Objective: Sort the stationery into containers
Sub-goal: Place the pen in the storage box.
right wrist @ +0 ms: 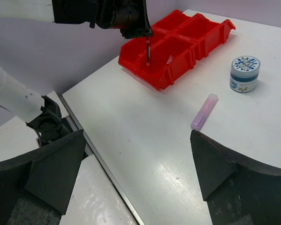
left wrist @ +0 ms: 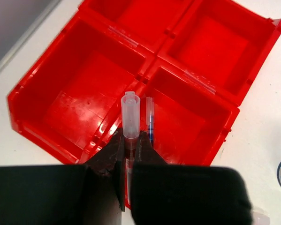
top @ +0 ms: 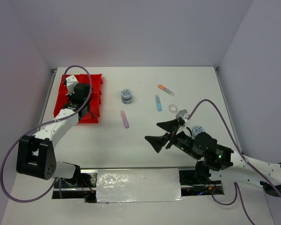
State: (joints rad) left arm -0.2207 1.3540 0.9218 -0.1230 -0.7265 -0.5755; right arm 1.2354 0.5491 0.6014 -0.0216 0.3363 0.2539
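Note:
I should next move my left gripper down and clear of the divider into the blue pen's compartment (top: 94,107) (left wrist: 187,123) to release the red pen, since a pen already lies there.
The red tray (top: 96,80) with four compartments stands at the far left. Above its near side my left gripper (left wrist: 130,136) is shut on a red pen with a clear cap (left wrist: 130,115), held upright over the wall between two compartments. A thin blue pen (left wrist: 150,123) lies in the compartment just right of it. My right gripper (top: 162,131) hangs wide open over the table's middle, holding nothing. Loose on the table lie a purple marker (top: 125,119), a light-blue marker (top: 158,102) and an orange-capped marker (top: 166,89).
One blue-lidded tub (top: 126,95) stands right of the tray, and another (top: 198,130) sits close behind my right gripper. One tape roll lies beside the light-blue marker. In the right wrist view the purple marker (right wrist: 204,111) lies just beyond my right fingertip.

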